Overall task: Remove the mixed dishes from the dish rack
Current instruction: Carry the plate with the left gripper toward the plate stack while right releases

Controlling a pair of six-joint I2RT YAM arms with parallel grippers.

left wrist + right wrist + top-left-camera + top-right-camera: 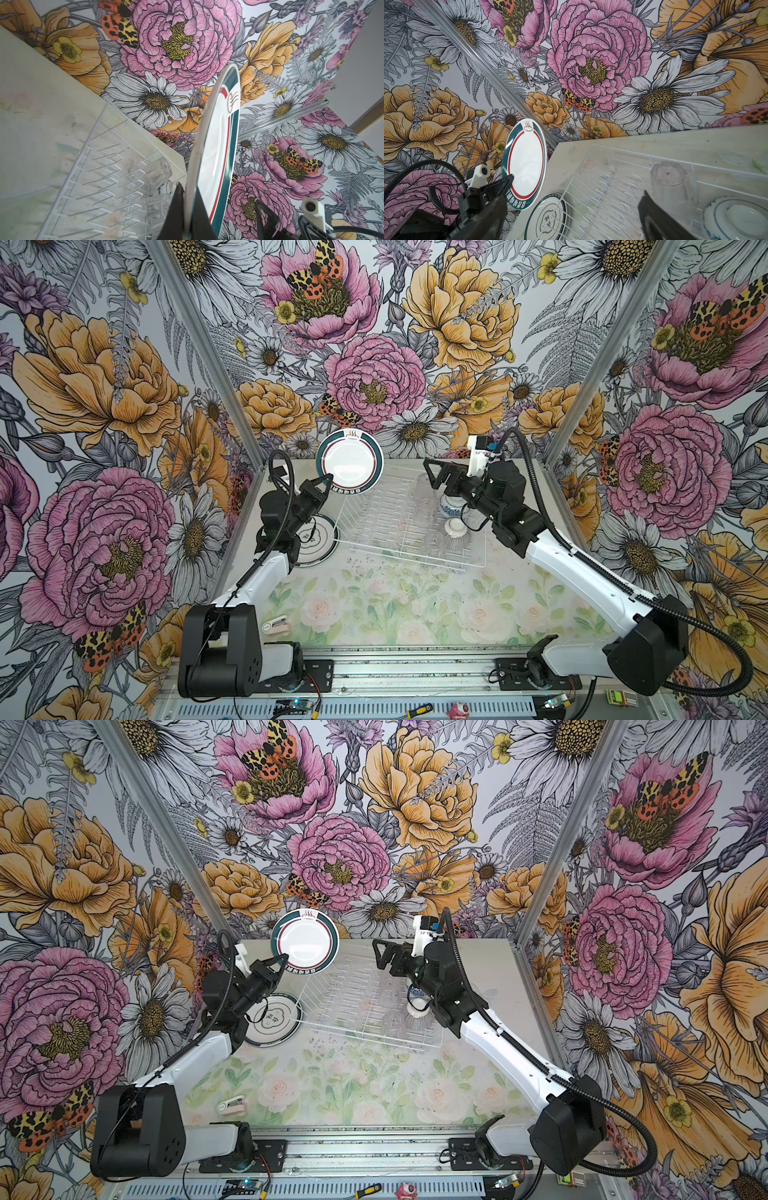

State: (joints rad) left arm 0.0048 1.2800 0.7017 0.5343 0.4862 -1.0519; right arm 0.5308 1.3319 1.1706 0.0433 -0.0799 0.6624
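Note:
The dark-rimmed plate [275, 1020] lies flat below and back from my left gripper, so my gripper needs to go down and back and let go of the white plate [304, 940] on top of it.
My left gripper [330, 477] [188, 199] is shut on the lower rim of a white plate [349, 460] [304, 940] [216, 155] with a teal rim and red ring. The plate is upright in the air above the far left corner of the dish rack [415, 554] [365, 1036] [612, 187]. My right gripper [430, 475] [571, 218] hangs open and empty over the rack's far right part. Below it stand an upturned glass tumbler [670, 180], a blue-patterned bowl [451, 506] [737, 218], a small white bowl [456, 527] and a ribbed glass bowl [417, 1020]. The plate slots are empty.
A second dark-rimmed plate [318, 537] [548, 218] lies flat on the table just left of the rack, partly under my left arm. A small pink and white object [276, 623] lies near the front left. Floral walls close in the back and both sides.

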